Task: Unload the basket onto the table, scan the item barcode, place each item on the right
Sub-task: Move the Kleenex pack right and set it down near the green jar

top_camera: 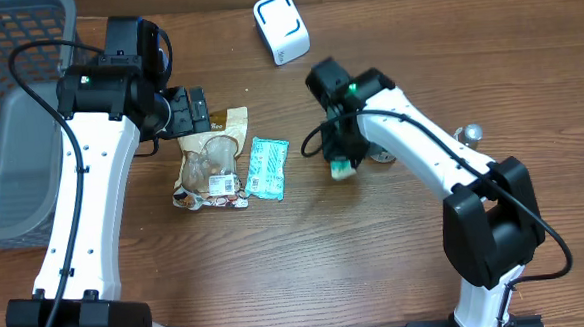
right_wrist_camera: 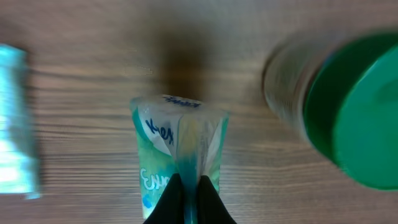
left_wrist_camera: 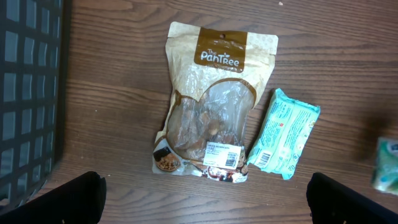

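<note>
I will next move my right gripper rightward in the overhead view and down toward the green jar (top_camera: 383,157) (right_wrist_camera: 351,115) to release the seam, since the packet hangs above the wood.
My right gripper (top_camera: 340,159) is shut on the seam of a small green-and-white packet (right_wrist_camera: 180,149), pinching it above the wood; in the overhead view the packet (top_camera: 342,169) hangs at the fingertips. A white scanner with a blue outline (top_camera: 281,28) stands at the back of the table, apart from both arms. My left gripper (top_camera: 191,111) is open and holds nothing, hovering just behind a tan snack pouch (left_wrist_camera: 214,106) with a barcode label near its lower edge. A teal packet (left_wrist_camera: 283,134) lies flat to the right of the pouch.
A grey mesh basket (top_camera: 11,148) fills the far left. A bottle with a green cap (right_wrist_camera: 348,106) stands close to the right of the held packet, partly under the right arm (top_camera: 382,157). A small silver object (top_camera: 468,132) lies further right.
</note>
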Controlling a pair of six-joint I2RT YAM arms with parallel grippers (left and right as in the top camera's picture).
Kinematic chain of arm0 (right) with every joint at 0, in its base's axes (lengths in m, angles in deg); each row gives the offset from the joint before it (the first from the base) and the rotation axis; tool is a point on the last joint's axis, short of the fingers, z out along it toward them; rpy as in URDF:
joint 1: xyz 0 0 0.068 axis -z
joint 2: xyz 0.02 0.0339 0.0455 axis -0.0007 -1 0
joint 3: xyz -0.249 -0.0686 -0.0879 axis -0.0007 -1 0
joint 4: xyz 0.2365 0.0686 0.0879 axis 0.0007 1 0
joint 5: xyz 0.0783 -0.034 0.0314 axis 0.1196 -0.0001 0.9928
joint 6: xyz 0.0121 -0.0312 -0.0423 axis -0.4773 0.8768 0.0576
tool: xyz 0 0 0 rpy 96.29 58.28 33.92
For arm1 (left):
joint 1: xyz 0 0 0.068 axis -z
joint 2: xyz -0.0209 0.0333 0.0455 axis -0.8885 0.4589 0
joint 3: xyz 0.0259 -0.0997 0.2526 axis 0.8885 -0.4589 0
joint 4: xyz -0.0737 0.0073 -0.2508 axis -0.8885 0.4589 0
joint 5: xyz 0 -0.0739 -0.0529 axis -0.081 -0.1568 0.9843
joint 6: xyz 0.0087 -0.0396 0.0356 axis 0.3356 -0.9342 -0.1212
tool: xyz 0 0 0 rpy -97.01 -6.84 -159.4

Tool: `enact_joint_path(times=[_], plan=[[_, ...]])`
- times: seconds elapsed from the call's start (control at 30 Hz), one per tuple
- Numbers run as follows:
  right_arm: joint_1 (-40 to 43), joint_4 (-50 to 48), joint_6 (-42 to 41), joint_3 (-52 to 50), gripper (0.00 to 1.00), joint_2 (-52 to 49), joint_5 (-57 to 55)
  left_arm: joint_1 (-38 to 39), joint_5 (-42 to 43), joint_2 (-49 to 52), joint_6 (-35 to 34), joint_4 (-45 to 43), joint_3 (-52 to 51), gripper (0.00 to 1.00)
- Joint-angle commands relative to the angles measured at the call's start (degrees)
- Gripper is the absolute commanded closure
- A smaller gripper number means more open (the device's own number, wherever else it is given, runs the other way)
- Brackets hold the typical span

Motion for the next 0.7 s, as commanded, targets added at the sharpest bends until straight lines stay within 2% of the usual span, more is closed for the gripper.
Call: enact_joint_path(times=[0.0,0.33,0.67], plan=[[1.11,-1.77,-1.81,-3.26,0.96,-0.17,-6.51,0.11,0.28,0.44,0.48,-0.02,-0.09,0.0],[7.76,-4.94,-1.77,-5.42,0.96,-0.17,-15.69,0.13,0.28,0.44,0.48,-0.02,-0.09,0.01],[11.04,-5.57,0.44,-5.42,0.96,-0.17,-1.99,0.13,0.28,0.44,0.48,-0.02,-0.09,0.01]])
